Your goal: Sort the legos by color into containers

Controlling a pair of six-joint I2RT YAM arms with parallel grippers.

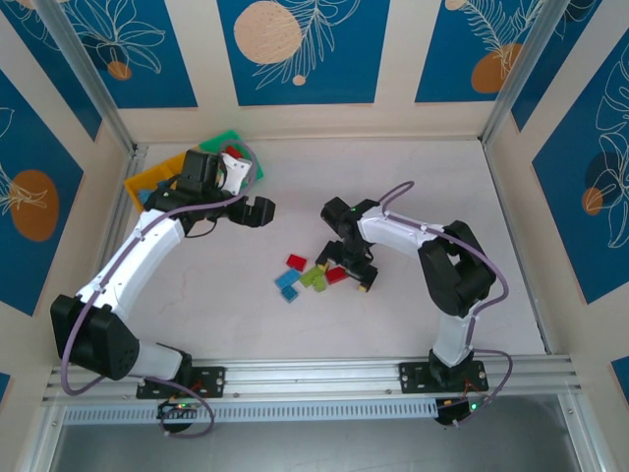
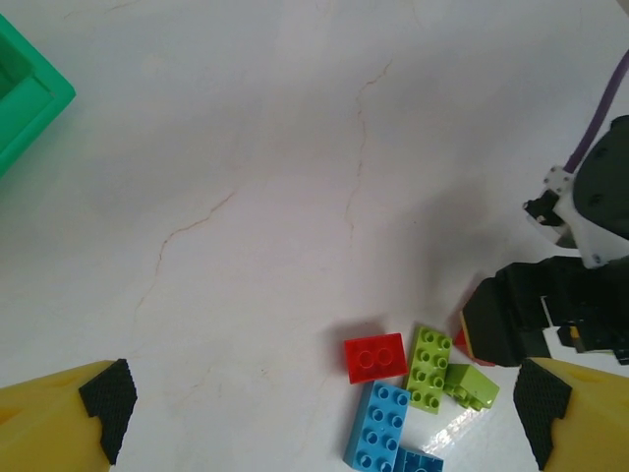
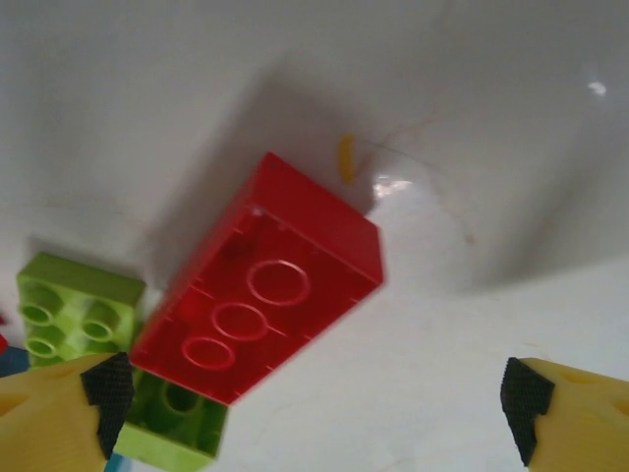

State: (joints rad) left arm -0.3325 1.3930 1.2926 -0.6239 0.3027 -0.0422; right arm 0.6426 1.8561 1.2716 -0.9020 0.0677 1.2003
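My right gripper should move down and slightly toward the green bricks, over the red brick's middle [image 1: 336, 275] [image 3: 251, 300], because the red brick is below my gripper, nearer the finger beside the green bricks.
Loose legos lie mid-table: two red ones [image 1: 296, 262], blue ones [image 1: 287, 280] and lime green ones [image 1: 314, 276]. My right gripper [image 1: 352, 271] hovers low over the pile's right side, open. Between its fingers, nearer the left one, lies a red brick [image 3: 260, 305], hollow side up and untouched. Green bricks [image 3: 79, 307] sit beside that finger. My left gripper [image 1: 254, 211] hangs open and empty above the table, right of the containers [image 1: 149, 183]. Its wrist view shows a red brick [image 2: 374, 356], a green one [image 2: 429, 369] and a blue one [image 2: 379, 428] ahead.
The green bin [image 1: 228, 141] holds a red brick [image 1: 233, 152] at the back left, its corner [image 2: 25, 98] in the left wrist view. The right arm's black gripper [image 2: 511, 317] stands beside the pile. Cage walls enclose the table on three sides.
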